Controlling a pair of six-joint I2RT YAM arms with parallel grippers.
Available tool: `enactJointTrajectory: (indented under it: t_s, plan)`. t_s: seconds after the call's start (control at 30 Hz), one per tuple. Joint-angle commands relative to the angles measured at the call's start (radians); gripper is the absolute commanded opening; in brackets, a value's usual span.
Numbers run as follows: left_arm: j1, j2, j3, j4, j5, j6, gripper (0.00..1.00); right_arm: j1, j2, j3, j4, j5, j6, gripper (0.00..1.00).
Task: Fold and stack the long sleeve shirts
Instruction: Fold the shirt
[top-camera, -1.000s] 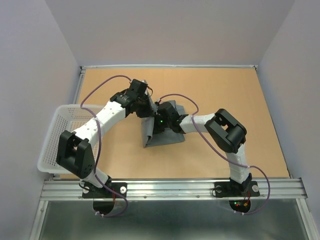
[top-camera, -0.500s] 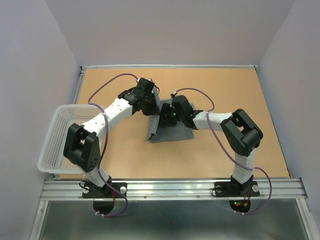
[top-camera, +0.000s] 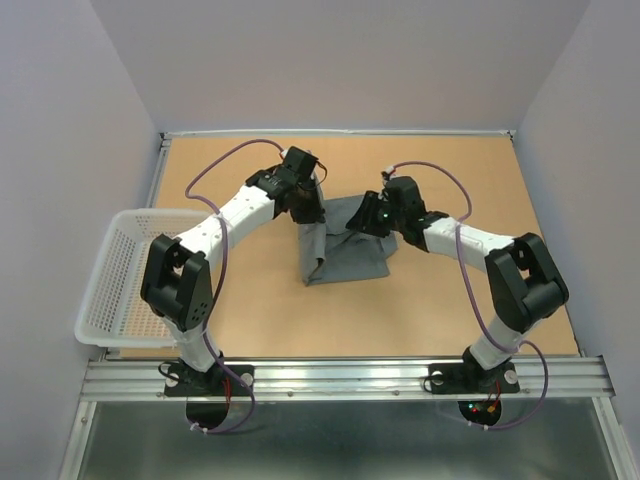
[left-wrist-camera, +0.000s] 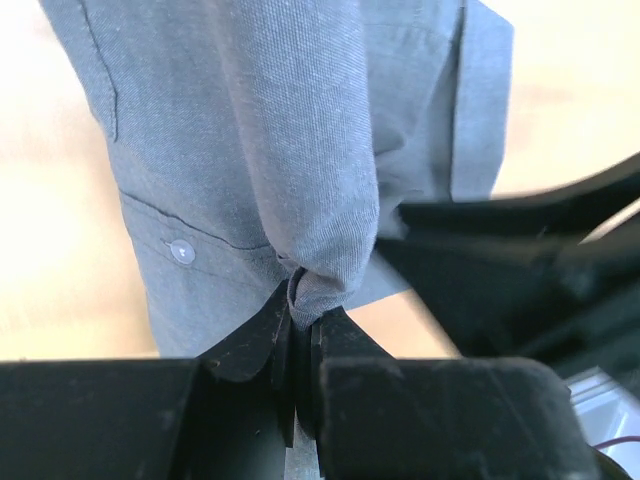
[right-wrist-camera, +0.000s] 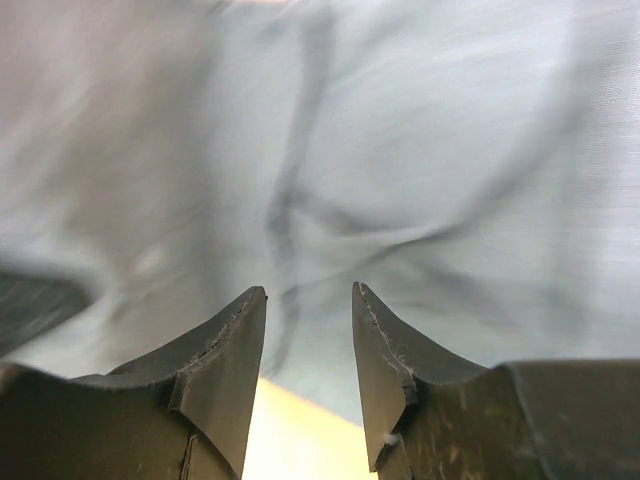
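Observation:
The held fold of the shirt is still raised, so next I should move my left gripper down and to the right in the top view, over the shirt's flat part (top-camera: 352, 243) (left-wrist-camera: 413, 110), and release.
The grey long sleeve shirt (top-camera: 345, 250) lies partly folded in the middle of the table. My left gripper (top-camera: 308, 210) is at its upper left corner, shut on a bunched fold of the grey cloth (left-wrist-camera: 320, 285); a pale button (left-wrist-camera: 181, 251) shows on the placket beside it. My right gripper (top-camera: 372, 220) is at the shirt's upper right edge, open, its fingers (right-wrist-camera: 225, 345) apart just above the grey cloth (right-wrist-camera: 400, 170) with nothing between them. The view there is blurred.
A white mesh basket (top-camera: 122, 270) hangs over the table's left edge. Bare brown tabletop (top-camera: 480, 180) lies right of and behind the shirt. The walls stand close on the far, left and right sides.
Both grippers moved right and away from each other, the shirt shifting a little right with the left one. The right gripper swung from over the shirt's middle to its upper right edge.

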Motion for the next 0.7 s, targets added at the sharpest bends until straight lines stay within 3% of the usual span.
enactJointTrajectory:
  t_s: [0.0,0.2,0.67]
  plan:
    - [-0.028,0.019,0.067,-0.01,0.005,-0.003,0.0,-0.119,-0.042,-0.047,-0.041,-0.006,-0.037,0.45]
    - [-0.056,0.087,0.098,0.001,0.01,-0.014,0.0,-0.14,-0.025,-0.121,-0.042,-0.026,0.009,0.45]
    - [-0.106,0.209,0.196,0.021,0.044,-0.053,0.0,-0.14,0.049,-0.222,0.03,-0.055,0.077,0.35]
